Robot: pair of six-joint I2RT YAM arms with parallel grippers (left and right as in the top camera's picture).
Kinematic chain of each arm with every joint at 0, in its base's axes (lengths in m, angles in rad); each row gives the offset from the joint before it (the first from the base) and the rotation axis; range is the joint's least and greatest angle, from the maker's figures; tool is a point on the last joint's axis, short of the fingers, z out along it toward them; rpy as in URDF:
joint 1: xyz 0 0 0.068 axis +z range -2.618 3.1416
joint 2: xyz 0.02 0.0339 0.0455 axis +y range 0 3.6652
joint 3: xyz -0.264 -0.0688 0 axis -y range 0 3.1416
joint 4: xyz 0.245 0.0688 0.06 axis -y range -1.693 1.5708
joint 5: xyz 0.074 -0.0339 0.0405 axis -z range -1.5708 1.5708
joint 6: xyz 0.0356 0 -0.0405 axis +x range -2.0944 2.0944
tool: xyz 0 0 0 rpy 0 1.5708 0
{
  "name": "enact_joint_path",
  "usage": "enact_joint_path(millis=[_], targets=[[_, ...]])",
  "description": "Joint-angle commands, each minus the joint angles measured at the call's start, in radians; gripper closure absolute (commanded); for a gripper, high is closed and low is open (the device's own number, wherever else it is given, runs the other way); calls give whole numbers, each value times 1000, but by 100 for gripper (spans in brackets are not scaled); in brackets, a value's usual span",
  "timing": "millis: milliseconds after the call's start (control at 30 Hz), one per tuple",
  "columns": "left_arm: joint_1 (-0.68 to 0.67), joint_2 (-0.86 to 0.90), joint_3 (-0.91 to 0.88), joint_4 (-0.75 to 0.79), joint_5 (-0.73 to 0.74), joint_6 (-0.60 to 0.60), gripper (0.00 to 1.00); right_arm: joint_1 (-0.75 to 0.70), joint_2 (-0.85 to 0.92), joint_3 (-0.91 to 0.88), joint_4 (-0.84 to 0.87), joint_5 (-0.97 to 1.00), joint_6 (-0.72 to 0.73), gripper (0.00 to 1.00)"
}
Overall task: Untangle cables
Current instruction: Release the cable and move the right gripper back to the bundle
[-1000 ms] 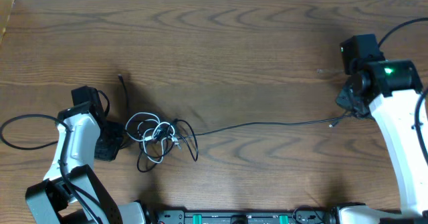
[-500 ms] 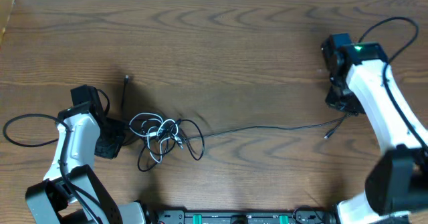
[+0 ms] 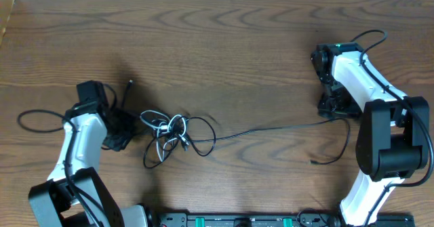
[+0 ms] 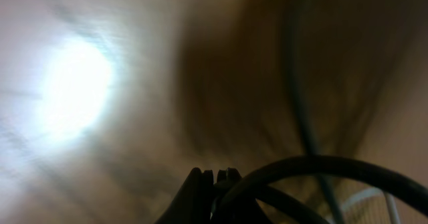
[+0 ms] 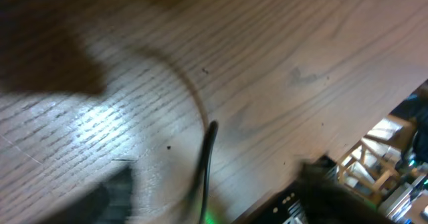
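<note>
My left gripper moves to the right in the overhead view, toward the tangle point(image 3: 173, 133), next and releases the thin black cable, since its loop leads there.
The black cable point(image 3: 271, 127) runs from a tangle point(image 3: 173, 133) at the left across the table. Its right part curls down to a loose plug point(image 3: 314, 162). Its other end point(image 3: 129, 85) points up beside my left gripper point(image 3: 122, 129). The white cable point(image 3: 157, 127) is looped inside the tangle. In the left wrist view the left gripper point(image 4: 214, 176) has its tips pressed together on a black cable loop point(image 4: 321, 164), with a bit of white cable point(image 4: 361, 197) behind. My right gripper point(image 3: 333, 107) stands open; in the right wrist view the blurred right gripper point(image 5: 207, 197) has the black cable point(image 5: 208, 144) lying loose between its fingers.
Thick black robot wires loop beside each arm, one at the left point(image 3: 37, 115) and one at the upper right point(image 3: 369, 37). The table's left edge point(image 3: 5, 24) and the rail at the front point(image 3: 237, 220) bound the wooden table point(image 3: 224, 57).
The right gripper opened and let go of the black cable, whose plug end dropped lower on the table. The right arm swung left. The left gripper and tangle shifted slightly right.
</note>
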Motion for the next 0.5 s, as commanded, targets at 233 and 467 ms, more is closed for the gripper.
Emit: enact_joint_path(millis=[233,467], targets=[[-158,3,-6,71,58,118,92,7,-2,249,-117,-232,-207,9],[-165,3,-6,71,37,118,88,61,-1,268,11,-799,-385,14]])
